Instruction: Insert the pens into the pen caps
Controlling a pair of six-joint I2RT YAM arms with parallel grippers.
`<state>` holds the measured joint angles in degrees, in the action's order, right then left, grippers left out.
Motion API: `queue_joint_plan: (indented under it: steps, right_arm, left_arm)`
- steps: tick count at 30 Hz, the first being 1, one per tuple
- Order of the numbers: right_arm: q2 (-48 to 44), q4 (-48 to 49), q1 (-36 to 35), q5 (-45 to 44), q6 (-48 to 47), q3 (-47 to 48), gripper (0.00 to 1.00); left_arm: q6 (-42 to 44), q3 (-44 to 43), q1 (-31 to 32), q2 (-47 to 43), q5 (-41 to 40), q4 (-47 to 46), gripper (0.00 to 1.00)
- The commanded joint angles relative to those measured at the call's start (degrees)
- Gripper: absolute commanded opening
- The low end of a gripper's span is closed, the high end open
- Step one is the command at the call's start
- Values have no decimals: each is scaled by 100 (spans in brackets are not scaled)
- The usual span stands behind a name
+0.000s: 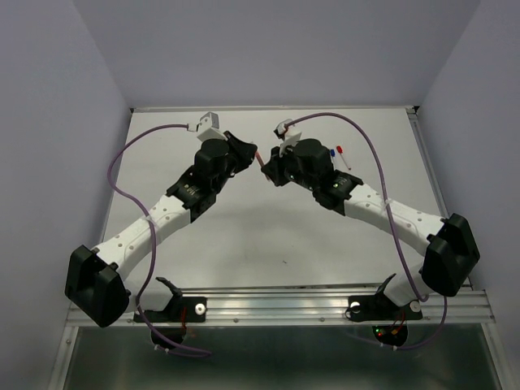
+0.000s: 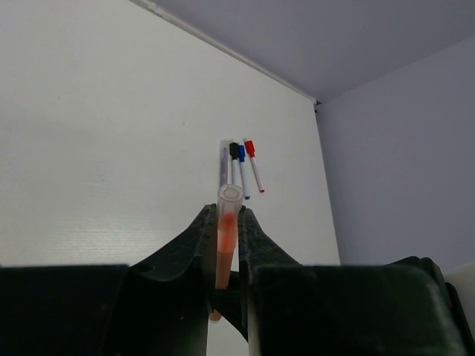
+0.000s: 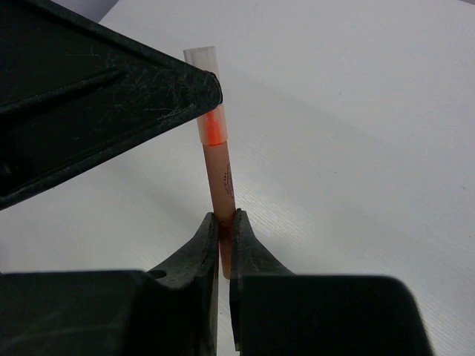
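Observation:
My right gripper swings across and down next, to release beside the grey pen. That tabletop spot lies below it, to the right in the top view.
My two grippers meet above the table's middle. My left gripper (image 1: 246, 154) (image 2: 226, 213) is shut on a pale translucent pen cap (image 2: 228, 204). An orange pen tip shows inside the cap. My right gripper (image 1: 269, 167) (image 3: 226, 217) is shut on the orange pen (image 3: 220, 174) near its rear end. The pen's front end sits inside the cap (image 3: 202, 63), which the left fingers (image 3: 111, 96) hold. In the top view the pen (image 1: 259, 160) shows as a short reddish line between the grippers.
Three capped pens lie side by side at the back right: red-capped (image 2: 253, 163) (image 1: 344, 154), blue-capped (image 2: 243, 169) (image 1: 337, 151) and black-capped (image 2: 234, 152), with a grey pen (image 2: 224, 159) beside them. The table's far edge (image 2: 245, 67) and side walls are close behind.

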<state>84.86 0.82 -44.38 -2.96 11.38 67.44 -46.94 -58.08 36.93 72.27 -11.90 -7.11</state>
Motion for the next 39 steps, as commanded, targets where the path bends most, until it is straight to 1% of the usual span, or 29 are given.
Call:
queue_joint_plan:
  steps: [1,5,10,14,18,23,28,33,35,36,38,39]
  right_arm:
    - [-119,2440,386,-408,233,841,1]
    - [-250,2537,439,-161,269,753,1]
    - [-391,2651,439,-152,313,665,1]
    - [-418,2669,439,-301,234,788,1]
    - [-409,2669,553,-495,242,850,1]
    - [-418,2669,553,-354,277,788,1]
    - [-540,2529,553,-398,383,561,1]
    - [-620,2239,553,-372,374,437,1]
    - [-655,2168,553,-302,392,314,1]
    - [-664,2142,553,-310,453,261,1]
    - [-707,2107,553,-319,471,173,1]
    - [-725,2098,553,-328,514,86,1]
  left_arm:
    - [-158,280,368,59,1489,958,0]
    - [-158,201,377,226,1611,870,0]
    - [-52,-45,491,673,1735,931,0]
    - [-52,-203,500,876,1796,1177,0]
    - [-9,-168,508,772,1770,1177,0]
    - [97,-203,526,622,1647,1186,0]
    - [229,-335,517,534,1507,1195,0]
    - [360,-738,517,490,1288,1388,0]
    - [378,-1002,517,534,1252,1607,0]
    - [431,-1081,517,551,1043,1660,3]
    - [449,-1178,500,604,1041,1713,10]
    - [457,-1266,491,621,1067,1722,18]
